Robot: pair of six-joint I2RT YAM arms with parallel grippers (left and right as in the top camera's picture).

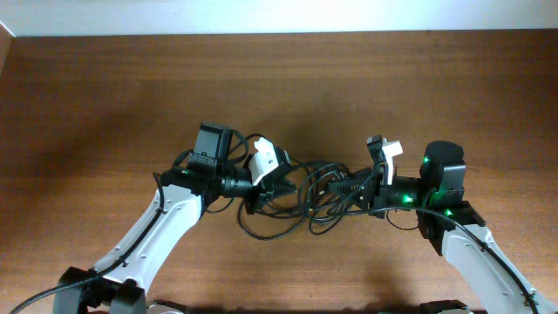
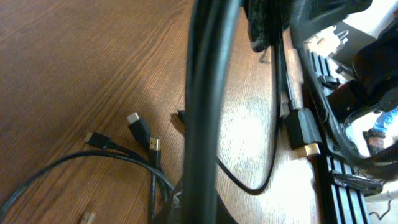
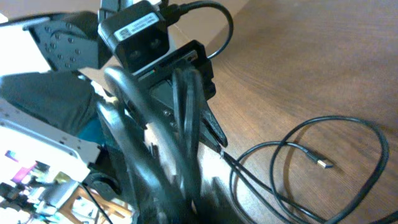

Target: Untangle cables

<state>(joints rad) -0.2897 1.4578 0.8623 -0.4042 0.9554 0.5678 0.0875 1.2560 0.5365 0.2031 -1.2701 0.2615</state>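
I should move my left gripper off the tangle and release the cable, as the wood beside it is to this gripper's left in the overhead view.
The cables (image 1: 307, 194) are thin black cords tangled in loops on the table between my two arms. My left gripper (image 1: 259, 194) is at the tangle's left side, shut on a cable (image 2: 205, 112) that runs straight up from its jaws. Loose plug ends (image 2: 142, 129) lie on the wood beside it. My right gripper (image 1: 343, 187) is at the tangle's right side, shut on a blurred bundle of cables (image 3: 180, 143). More loops and a metal-tipped plug (image 3: 321, 163) lie on the table to the right. The fingertips are hidden by cable in both wrist views.
The brown wooden table (image 1: 105, 96) spreads all round. A white wall edge (image 1: 261, 16) runs along the far side. The left arm's camera block (image 3: 138, 28) faces my right wrist. A larger gold-tipped plug (image 2: 305, 134) hangs on its cable at the right of the left wrist view.
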